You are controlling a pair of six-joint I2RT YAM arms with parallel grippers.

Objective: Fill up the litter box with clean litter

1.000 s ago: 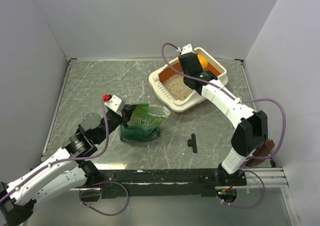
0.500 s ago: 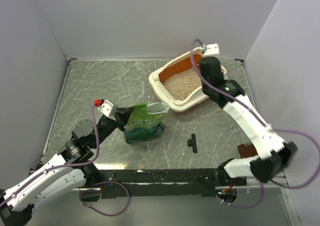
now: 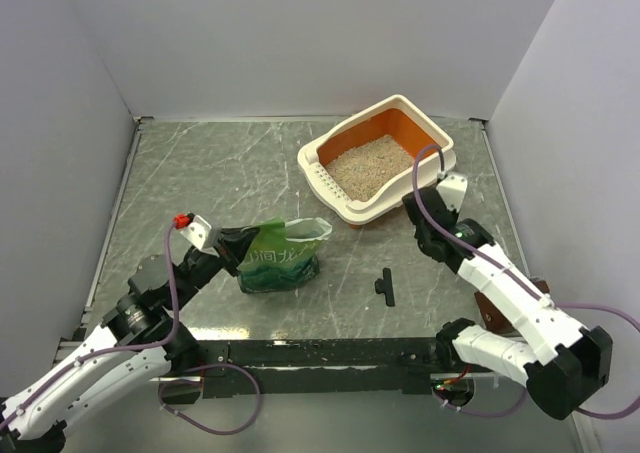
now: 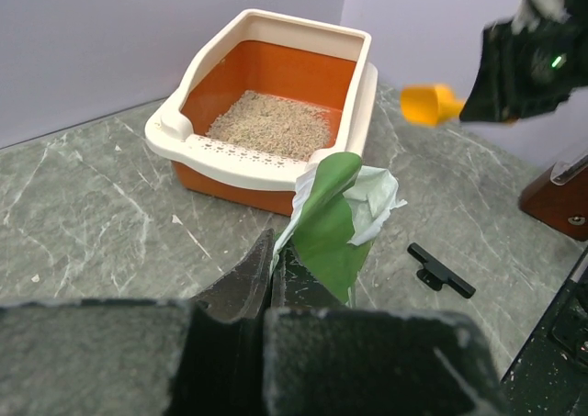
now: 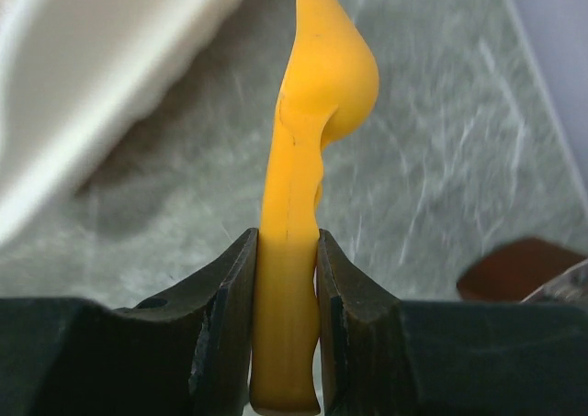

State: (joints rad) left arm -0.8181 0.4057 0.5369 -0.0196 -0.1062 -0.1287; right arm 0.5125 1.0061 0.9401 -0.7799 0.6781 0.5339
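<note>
I will next bring the scoop [image 5: 308, 113] in my right gripper down to the table beside the litter box [image 3: 322, 173], where the marble is empty, and let go of the scoop's handle.
The litter box [image 3: 322, 173], cream outside and orange inside, stands at the back right of the table and also shows in the left wrist view [image 4: 272, 20]. Beige clean litter [image 3: 368, 167] lies in a grainy bed on its floor [image 4: 269, 123]. My left gripper [image 4: 276, 262] is shut on the edge of a green crinkled bag [image 4: 333, 221], which stands upright at centre left [image 3: 279, 261]. In front of the box's right end, my right gripper [image 5: 287, 255] is shut on the handle of a yellow-orange scoop [image 5: 308, 113]. The scoop [image 4: 432, 104] hangs above the table.
A small black T-shaped part [image 3: 386, 286] lies on the marble table between the bag and the right arm. A brown block [image 4: 557, 196] stands at the right edge. Grey walls close off the back and both sides.
My right arm has drawn back from over the litter box toward the near right, carrying the scoop. The left arm has pulled the bag slightly left and nearer.
</note>
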